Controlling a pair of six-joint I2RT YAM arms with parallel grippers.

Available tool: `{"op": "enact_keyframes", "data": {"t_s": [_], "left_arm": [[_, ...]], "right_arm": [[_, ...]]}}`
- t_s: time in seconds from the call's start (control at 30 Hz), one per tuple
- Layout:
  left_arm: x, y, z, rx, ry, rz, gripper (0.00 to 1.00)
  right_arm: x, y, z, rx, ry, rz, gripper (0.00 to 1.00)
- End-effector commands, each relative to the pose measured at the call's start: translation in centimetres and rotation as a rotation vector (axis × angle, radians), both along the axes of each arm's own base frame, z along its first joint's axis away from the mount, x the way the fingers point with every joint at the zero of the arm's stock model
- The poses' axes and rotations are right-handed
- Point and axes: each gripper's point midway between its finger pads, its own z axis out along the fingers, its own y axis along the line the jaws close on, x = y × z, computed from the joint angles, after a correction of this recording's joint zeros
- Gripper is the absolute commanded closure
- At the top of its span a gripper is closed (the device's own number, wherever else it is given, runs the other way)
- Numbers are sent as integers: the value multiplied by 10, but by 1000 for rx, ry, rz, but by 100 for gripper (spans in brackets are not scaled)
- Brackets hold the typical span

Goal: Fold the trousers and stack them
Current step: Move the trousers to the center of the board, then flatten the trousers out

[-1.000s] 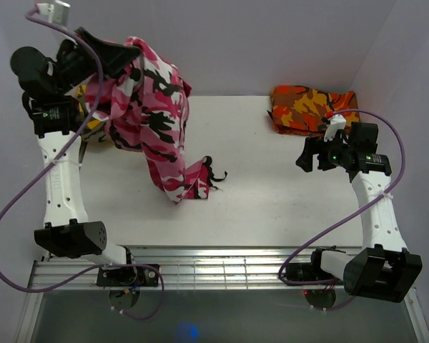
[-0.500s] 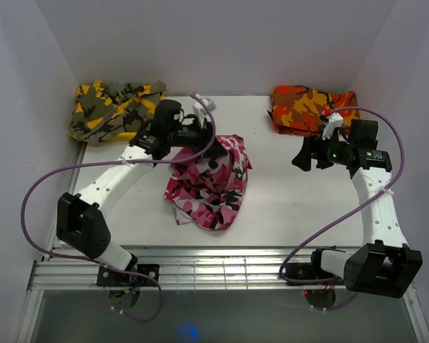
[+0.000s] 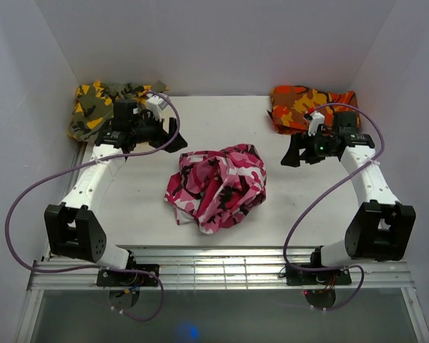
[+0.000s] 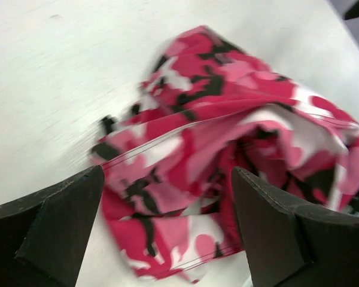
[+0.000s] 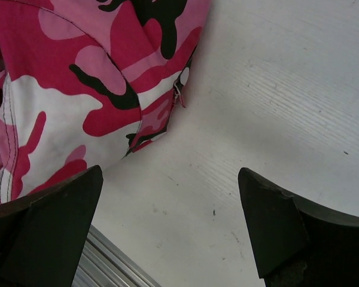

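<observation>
Next, my open left gripper moves down and closes on the dark-tipped corner of the trousers nearest it, since that corner juts out beside bare table.
The trousers (image 3: 218, 186), in pink, white and black camouflage, lie in a crumpled heap in the middle of the table. My left gripper (image 3: 174, 143) hovers up and to the left of the heap, open and apart from the cloth. In the left wrist view the trousers (image 4: 227, 149) fill the space beyond my open left gripper (image 4: 167, 203), with nothing between the jaws. My right gripper (image 3: 290, 155) stands open to the right of the heap. In the right wrist view the trousers (image 5: 78, 89) show at upper left, and my right gripper (image 5: 170, 209) has only bare table under it.
A yellow-olive camouflage garment (image 3: 93, 107) lies at the back left corner. At the back right corner sits an orange-red camouflage garment (image 3: 300, 107). White walls close in the back and sides. A metal rail (image 3: 222, 268) runs along the near edge.
My left gripper opened and let go of the trousers, which dropped from a hanging bunch into a heap at the table's middle. The left arm came down; the right gripper shifted slightly left.
</observation>
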Motion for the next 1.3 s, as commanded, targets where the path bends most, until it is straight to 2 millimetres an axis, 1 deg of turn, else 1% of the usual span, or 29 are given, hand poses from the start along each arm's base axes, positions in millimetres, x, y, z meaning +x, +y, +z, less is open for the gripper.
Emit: {"op": "enact_keyframes", "data": {"t_s": [0.0,0.03,0.07,0.1,0.13,0.17,0.2,0.23,0.3,0.33,0.4,0.43,0.5,0.53,0.57,0.63,0.67,0.77,0.8,0.83,0.97,1.0,1.03,1.1,1.13,1.17,1.2,1.23,1.27], "left_arm": [[-21,28,-20,103,-2,43,2],[-22,31,-29,112,18,48,2],[-20,32,-41,120,50,65,3],[-18,35,-55,136,81,86,3],[-15,36,-62,142,98,100,4],[-9,37,-67,143,101,115,5],[-5,37,-80,141,144,135,5],[-4,35,-85,138,157,127,7],[-3,31,-96,132,183,108,9],[-4,29,-102,118,202,95,12],[-7,31,-96,69,203,99,12],[-9,30,-98,36,200,95,12],[-11,34,-99,13,212,128,12],[-11,35,-107,21,231,130,12],[-9,35,-110,28,242,138,11],[-7,34,-119,30,274,130,10],[-7,28,-126,8,310,98,10],[-4,15,-130,-76,336,55,10],[-7,11,-133,-101,347,41,11],[-1,9,-131,-117,319,35,11],[12,8,-144,-126,341,68,17],[14,9,-147,-120,345,74,20],[16,9,-147,-119,334,79,29],[19,10,-140,-115,310,92,44],[19,14,-137,-114,312,100,62],[18,17,-131,-114,307,105,74],[18,20,-124,-112,300,113,94],[16,28,-109,-92,279,143,100],[17,40,-100,-90,265,175,100]], "right_arm": [[31,24,9,24,-57,68,0],[33,41,5,11,-58,116,0],[40,45,1,-14,-59,123,4],[45,54,-14,-21,-18,147,4],[51,71,-5,-27,-46,198,5],[52,79,-7,-29,-36,221,5],[55,88,-6,-24,-35,243,5],[59,103,-2,-12,-45,288,5],[55,120,4,26,-23,343,5],[54,133,22,51,-54,381,6],[45,143,38,79,-60,417,6],[35,156,45,93,-71,455,6],[24,167,50,77,-83,481,6],[16,172,48,66,-74,496,6],[12,171,39,67,-37,482,6],[13,166,32,43,-35,452,4],[15,157,17,-7,-15,413,3],[17,146,-5,-44,31,377,2],[18,140,-17,-56,61,363,2],[19,137,-24,-66,74,355,2],[26,128,-47,-92,109,341,7],[26,128,-54,-90,125,346,10],[22,131,-59,-80,141,362,10],[20,132,-72,-72,178,369,9],[15,132,-79,-67,202,374,3],[13,132,-87,-70,228,377,0],[11,131,-91,-71,239,375,4],[10,130,-93,-70,245,376,6],[5,129,-99,-68,265,370,7]]}}
